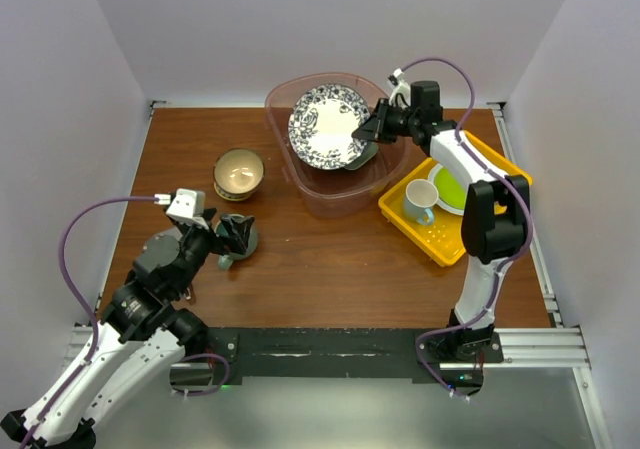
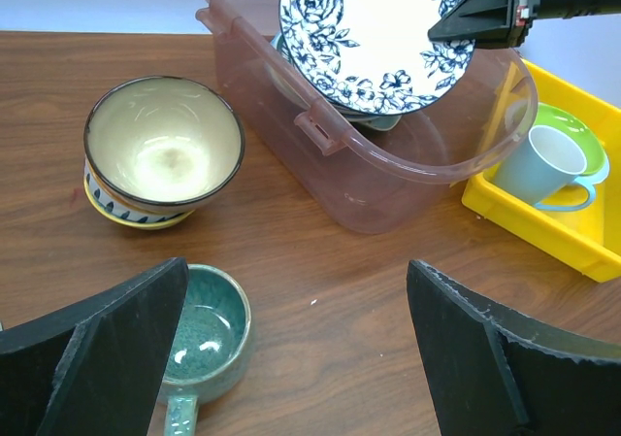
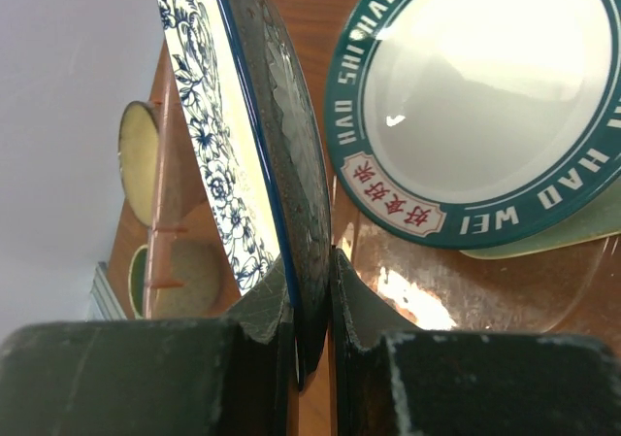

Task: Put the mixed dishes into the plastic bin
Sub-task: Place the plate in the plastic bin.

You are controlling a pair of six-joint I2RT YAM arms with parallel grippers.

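Note:
My right gripper moves down over the dark-rimmed plate (image 3: pixel 485 82) next and releases the blue floral plate on top, since the dark-rimmed plate lies face up in the plastic bin below.
My right gripper (image 1: pixel 368 129) is shut on the rim of the blue floral plate (image 1: pixel 326 125) and holds it tilted over the plastic bin (image 1: pixel 330 194); its jaws pinch the plate's edge (image 3: pixel 291 213). In the bin lie a dark-rimmed plate (image 3: pixel 485 96) and a pale mint tray (image 3: pixel 582 227). A tan bowl (image 1: pixel 239 173) stands left of the bin. A teal mug (image 1: pixel 236 239) sits on the table under my open left gripper (image 1: pixel 234 235); in the left wrist view the mug (image 2: pixel 199 334) is beside the left finger (image 2: pixel 97 358).
A yellow perforated tray (image 1: pixel 440 234) at the right holds a light blue mug (image 1: pixel 420 201) and a lime-green plate (image 1: pixel 450 189). White walls close in the table on three sides.

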